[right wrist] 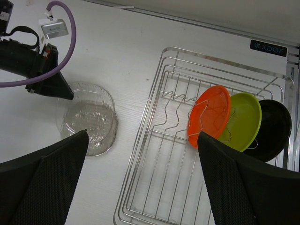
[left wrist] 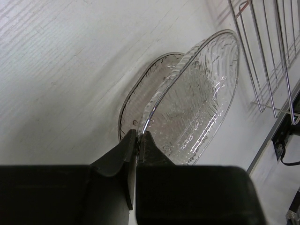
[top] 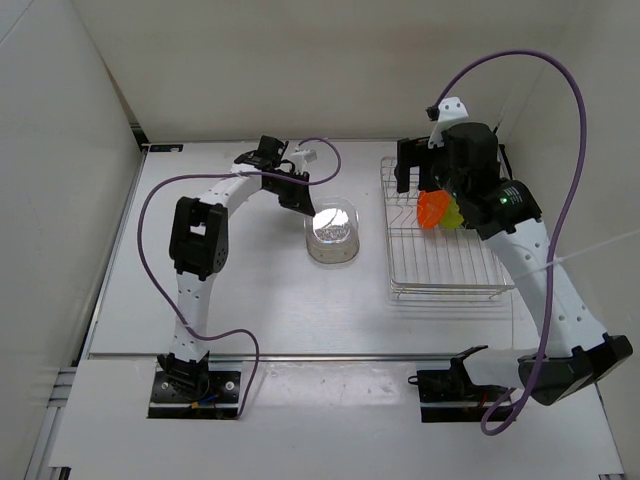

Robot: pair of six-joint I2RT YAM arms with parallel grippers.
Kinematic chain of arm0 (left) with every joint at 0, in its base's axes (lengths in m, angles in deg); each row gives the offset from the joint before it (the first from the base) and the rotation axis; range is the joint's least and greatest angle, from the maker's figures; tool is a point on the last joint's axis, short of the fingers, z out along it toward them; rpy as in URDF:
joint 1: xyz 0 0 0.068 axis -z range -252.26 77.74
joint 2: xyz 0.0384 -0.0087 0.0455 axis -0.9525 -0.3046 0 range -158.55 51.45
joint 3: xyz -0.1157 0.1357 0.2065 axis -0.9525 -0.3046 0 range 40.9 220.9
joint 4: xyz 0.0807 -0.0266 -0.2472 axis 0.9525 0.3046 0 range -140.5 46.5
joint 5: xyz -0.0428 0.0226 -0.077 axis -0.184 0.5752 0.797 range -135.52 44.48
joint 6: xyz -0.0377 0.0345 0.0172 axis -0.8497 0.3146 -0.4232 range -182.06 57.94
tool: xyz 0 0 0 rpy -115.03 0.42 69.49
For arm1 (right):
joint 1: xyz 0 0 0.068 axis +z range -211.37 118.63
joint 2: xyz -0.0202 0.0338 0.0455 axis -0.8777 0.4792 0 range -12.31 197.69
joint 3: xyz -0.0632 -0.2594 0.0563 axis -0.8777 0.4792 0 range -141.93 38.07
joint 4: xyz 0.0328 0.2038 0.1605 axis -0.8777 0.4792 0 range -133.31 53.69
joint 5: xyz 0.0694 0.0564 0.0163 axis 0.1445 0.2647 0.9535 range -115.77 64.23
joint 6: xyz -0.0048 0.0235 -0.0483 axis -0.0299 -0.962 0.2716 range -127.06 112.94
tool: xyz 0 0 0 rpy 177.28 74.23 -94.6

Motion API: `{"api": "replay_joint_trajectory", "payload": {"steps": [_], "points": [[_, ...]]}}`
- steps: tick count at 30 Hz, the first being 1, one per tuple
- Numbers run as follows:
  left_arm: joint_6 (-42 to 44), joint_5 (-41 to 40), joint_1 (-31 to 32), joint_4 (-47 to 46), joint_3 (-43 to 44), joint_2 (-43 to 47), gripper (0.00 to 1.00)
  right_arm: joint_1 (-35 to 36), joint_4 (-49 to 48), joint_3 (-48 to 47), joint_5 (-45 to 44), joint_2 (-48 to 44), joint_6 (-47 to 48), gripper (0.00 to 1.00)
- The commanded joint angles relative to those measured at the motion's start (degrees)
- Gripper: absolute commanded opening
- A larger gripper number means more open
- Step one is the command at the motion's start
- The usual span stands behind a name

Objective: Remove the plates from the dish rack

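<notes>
Next, my left gripper lowers the tilted plate onto another clear plate on the tabletop.
The clear plate hangs tilted over the white table, left of the dish rack. My left gripper is shut on its near rim. From above, the clear plate lies just below the left gripper. The orange plate, lime green plate and black plate stand on edge side by side at the far right end of the dish rack. My right gripper is open above the rack's bare bars, holding nothing, with its right finger close to the orange plate.
The right arm covers the rack's far corner in the top view and hides the black plate there. White walls close in the table at the back and left. A purple cable loops above the right arm.
</notes>
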Motion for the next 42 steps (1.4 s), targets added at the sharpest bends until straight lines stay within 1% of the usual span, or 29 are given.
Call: {"api": "replay_joint_trajectory", "payload": {"steps": [1,8,15,26,30,32,33,36,42], "points": [[-1.5,2.0,1.6,-1.8,-0.8,1.6,0.11,-0.1,-1.6,0.6,0.2,-2.8,0.5,1.00],[-1.0,-1.1,3.2,-2.3,-2.9,2.6,0.11,-0.6,-2.2,0.6,0.8,-3.4,0.5,1.00],[0.5,-2.9,3.3,-1.7,-3.5,2.6,0.11,-1.2,-2.2,1.7,1.9,-4.4,0.5,1.00],[1.1,-2.9,1.6,-1.7,-2.3,3.1,0.11,-1.2,-2.2,1.7,2.4,-4.4,0.0,1.00],[1.1,-2.9,1.6,-1.7,-1.7,2.0,0.11,-1.2,-2.2,1.7,2.4,-4.4,0.0,1.00],[1.1,-3.5,1.6,-1.7,-1.7,2.0,0.14,-1.2,-2.2,1.7,2.4,-4.4,0.0,1.00],[1.1,-3.5,1.6,-1.7,-1.7,2.0,0.20,-1.2,-2.2,1.7,2.4,-4.4,0.0,1.00],[1.1,-3.5,1.6,-1.7,-2.2,2.0,0.28,-1.2,-2.2,1.7,3.0,-4.4,0.0,1.00],[0.5,-2.9,1.6,-1.7,-2.2,2.0,0.28,-1.2,-2.2,1.7,3.0,-4.4,0.0,1.00]]}}
